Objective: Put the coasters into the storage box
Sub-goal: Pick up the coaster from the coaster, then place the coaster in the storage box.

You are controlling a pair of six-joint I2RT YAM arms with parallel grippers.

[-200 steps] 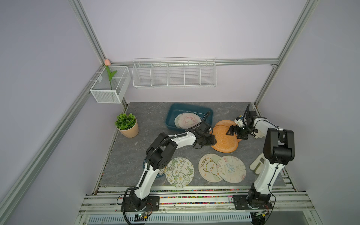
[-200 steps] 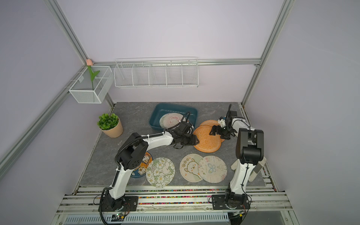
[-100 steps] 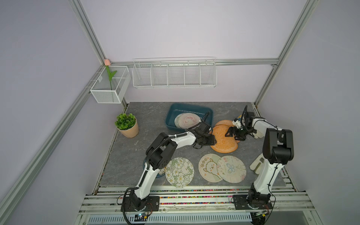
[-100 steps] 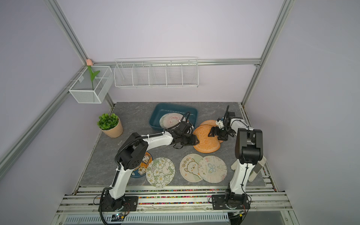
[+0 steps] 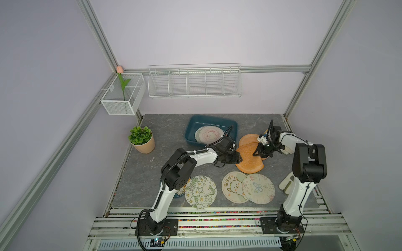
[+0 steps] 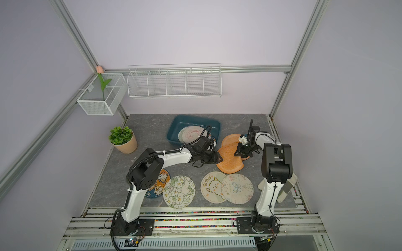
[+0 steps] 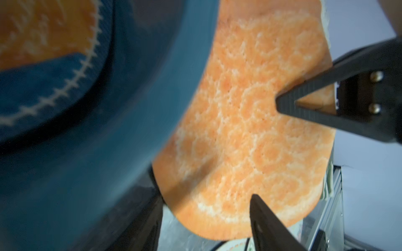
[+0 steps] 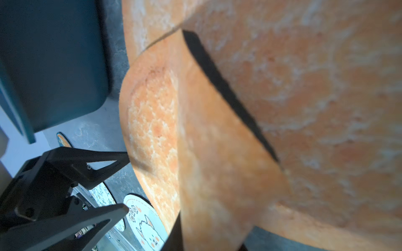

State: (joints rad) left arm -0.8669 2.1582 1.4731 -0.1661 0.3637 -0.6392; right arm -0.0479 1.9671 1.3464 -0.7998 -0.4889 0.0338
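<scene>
Next, the right gripper lifts the nearer orange coaster outward over the storage box's raised side, as the pink-printed coaster [image 5: 210, 134] lies behind that side. Then it lowers and releases the orange coaster.
The teal storage box [image 5: 189, 130] [image 6: 171, 130] stands at the back with a pink-printed coaster [image 5: 210, 134] inside. Two orange coasters overlap to its right, a nearer one [image 5: 248, 165] [image 6: 229, 165] and a farther one [image 5: 248, 139]. My right gripper [image 5: 257, 153] [image 8: 211, 234] is shut on the nearer orange coaster [image 8: 217, 173], whose rim is bent up between its fingers. My left gripper [image 5: 239, 157] [image 7: 202, 195] [image 8: 127, 184] stands open at that coaster's [image 7: 239, 130] opposite rim. Near the front lie floral [image 5: 200, 192], alpaca [image 5: 232, 187], butterfly [image 5: 258, 189] and blue-rimmed [image 6: 157, 183] coasters.
A potted plant [image 5: 142, 139] stands at the left edge. Two white wire baskets [image 5: 194, 82] [image 5: 121, 95] hang on the walls. Off-white gloves [image 5: 287, 184] lie by the right arm's base. Metal rails run along the table's front.
My right gripper's jaws have closed from wide open onto the nearer orange coaster's rim. My left gripper has opened slightly and hardly moved.
</scene>
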